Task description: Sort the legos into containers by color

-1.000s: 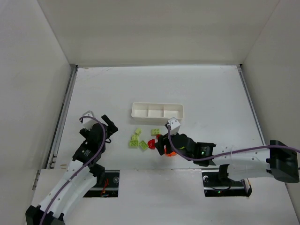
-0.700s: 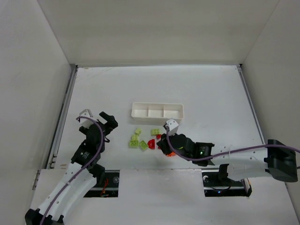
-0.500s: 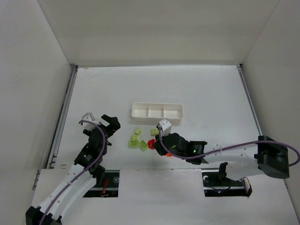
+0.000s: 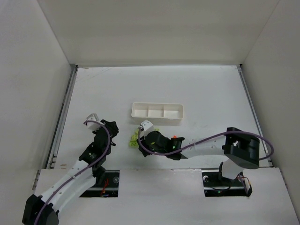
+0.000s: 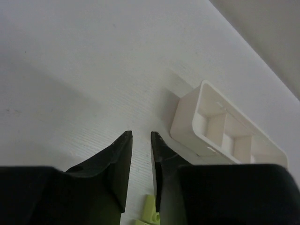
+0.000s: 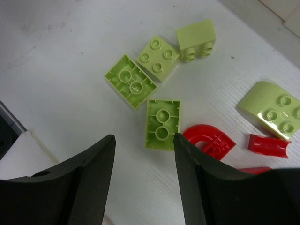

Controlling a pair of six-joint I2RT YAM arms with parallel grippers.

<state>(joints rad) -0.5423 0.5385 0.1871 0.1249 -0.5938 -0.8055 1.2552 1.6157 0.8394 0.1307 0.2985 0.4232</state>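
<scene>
The upside-down lego by the red arch is below my right gripper and off-center to the right in the wrist view, so I will lower my right gripper that way around it next.
The legos lie in a small cluster in front of the white three-compartment tray [image 4: 140, 114]. In the right wrist view I see yellow-green bricks, two upside down [image 6: 162, 123] [image 6: 130, 81], two others [image 6: 158, 57] [image 6: 197, 40], a curved one [image 6: 274, 108], a red arch [image 6: 209, 140] and a red piece [image 6: 268, 144]. My right gripper [image 6: 143, 137] hovers open just short of the nearer upside-down brick, holding nothing. My left gripper [image 5: 140, 133] is part open and holds nothing, left of the cluster, with a yellow-green brick [image 5: 151, 213] showing below its tips. An orange lego [image 4: 175, 137] peeks out beside the right arm.
All three compartments of the tray [image 5: 187, 122] look empty. The right arm stretches low across the table from its base [image 4: 239, 152] and covers part of the cluster. White walls enclose the table on three sides.
The right arm has swung left across the cluster and now hangs over the yellow-green bricks. The left gripper has gone from open to part open and shifted slightly toward the legos.
</scene>
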